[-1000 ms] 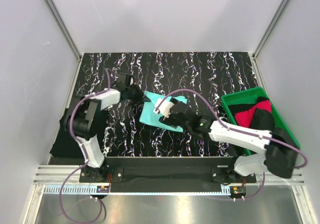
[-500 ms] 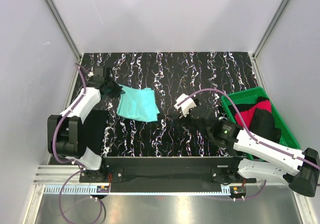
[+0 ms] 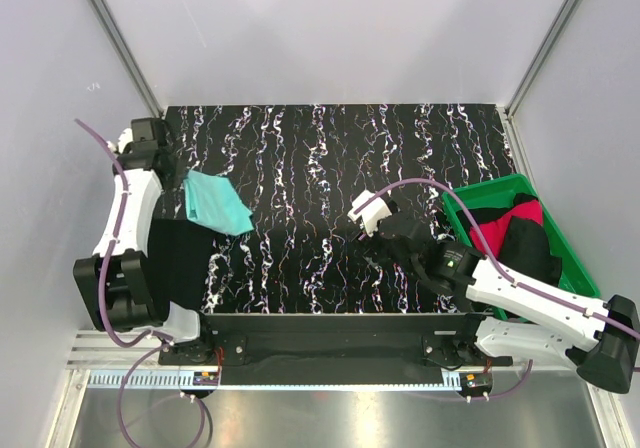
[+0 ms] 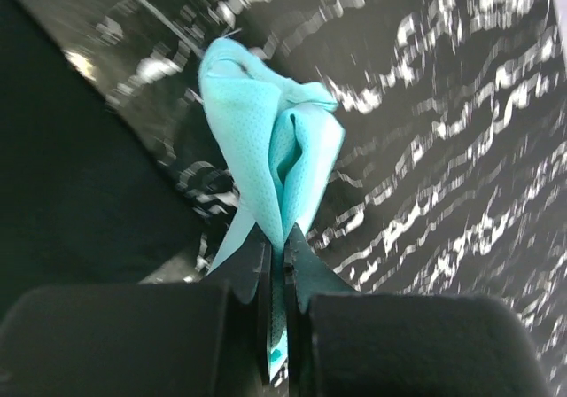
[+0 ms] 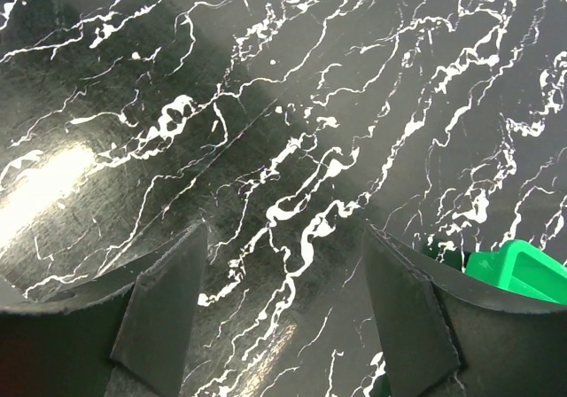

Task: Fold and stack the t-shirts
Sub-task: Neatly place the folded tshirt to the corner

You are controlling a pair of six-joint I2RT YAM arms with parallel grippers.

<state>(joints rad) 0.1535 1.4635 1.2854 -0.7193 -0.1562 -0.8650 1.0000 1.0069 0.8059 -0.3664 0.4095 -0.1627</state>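
Note:
Next, my left gripper carries the turquoise-mint shirt back and down, then releases it over the folded black t-shirt (image 3: pixel 172 263) (image 4: pixel 80 167), as the cloth hangs mostly beyond its far edge.
My left gripper (image 3: pixel 183 175) is shut on an edge of the turquoise-mint t-shirt (image 3: pixel 217 206), folded small. The shirt hangs at the mat's left side, beside and partly over a folded black t-shirt (image 3: pixel 172 263). In the left wrist view the turquoise cloth (image 4: pixel 275 140) is pinched between the jaws of the gripper (image 4: pixel 276 248), with the black shirt (image 4: pixel 71 175) below to the left. My right gripper (image 3: pixel 352 230) is open and empty over the mat's middle; it also shows in the right wrist view (image 5: pixel 283 268). A red-pink shirt (image 3: pixel 497 233) and black shirts (image 3: pixel 533 246) lie in the tray.
The green plastic tray (image 3: pixel 480 190) stands at the right of the black marbled mat (image 3: pixel 340 148); its corner shows in the right wrist view (image 5: pixel 523 268). Grey walls close in the left, back and right sides.
My left arm has swung left, carrying the turquoise shirt from the mat's middle to its left side by the black shirt. My right gripper has left the shirt, drawn back right, then stayed still.

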